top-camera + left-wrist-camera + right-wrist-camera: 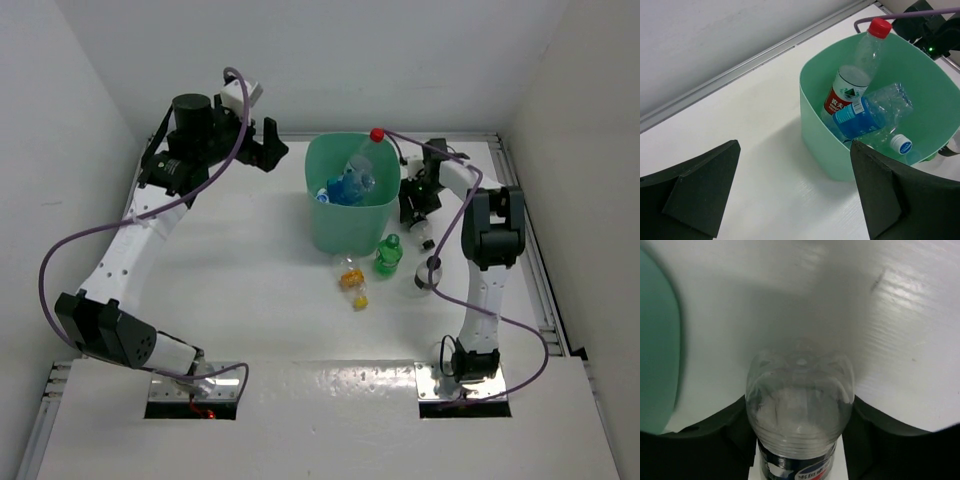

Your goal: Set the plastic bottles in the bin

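Observation:
The yellow-capped bottle is still outside the bin (348, 215), below and back of the left gripper, so the robot needs to swing it back, turn it and lower it around its orange label (351, 279) to close.
The mint-green bin (348, 215) stands mid-table and holds several bottles: a red-capped one (856, 76) leaning on the rim, a blue-labelled one (866, 112) and a white-capped one (901, 144). My left gripper (270, 150) is open and empty, left of the bin (815, 115) and above the table. My right gripper (418, 207) is just right of the bin, shut on a clear bottle with a black label (800, 400), its base pointing away; the fingers (715, 427) flank it. A green bottle (388, 255), a yellow-capped bottle (352, 278) and a clear bottle (425, 275) lie in front of the bin.
White walls enclose the table on the left, back and right. A metal rail (530, 230) runs along the right edge. The bin's wall (657, 340) is close on the left in the right wrist view. A purple cable (400, 140) passes over the bin's far right corner.

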### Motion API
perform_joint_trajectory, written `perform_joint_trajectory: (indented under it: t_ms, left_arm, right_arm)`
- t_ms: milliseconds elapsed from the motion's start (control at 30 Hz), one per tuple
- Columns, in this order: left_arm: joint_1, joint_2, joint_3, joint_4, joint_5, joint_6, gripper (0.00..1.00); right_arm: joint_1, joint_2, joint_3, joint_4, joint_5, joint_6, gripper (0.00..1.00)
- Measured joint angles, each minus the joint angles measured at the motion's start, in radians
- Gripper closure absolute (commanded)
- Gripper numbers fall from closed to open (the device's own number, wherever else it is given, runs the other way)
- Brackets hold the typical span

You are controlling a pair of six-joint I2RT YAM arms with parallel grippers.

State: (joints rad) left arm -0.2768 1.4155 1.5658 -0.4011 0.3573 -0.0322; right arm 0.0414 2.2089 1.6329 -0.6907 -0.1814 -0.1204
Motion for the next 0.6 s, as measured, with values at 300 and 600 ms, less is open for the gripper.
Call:
perform_joint_trajectory:
  t_ms: [300,600]
  left_arm:
    - [0.024,-0.001,-0.016,0.014,0.042,-0.038,0.01]
    - [0.036,-0.002,-0.044,0.071,0.089,-0.119,0.01]
  right_arm:
    - [-0.083,-0.014,0.173,-0.150,-0.067,-0.001,0.96]
    - [-0.084,-0.546,0.151,0.212,-0.162,0.214,1.00]
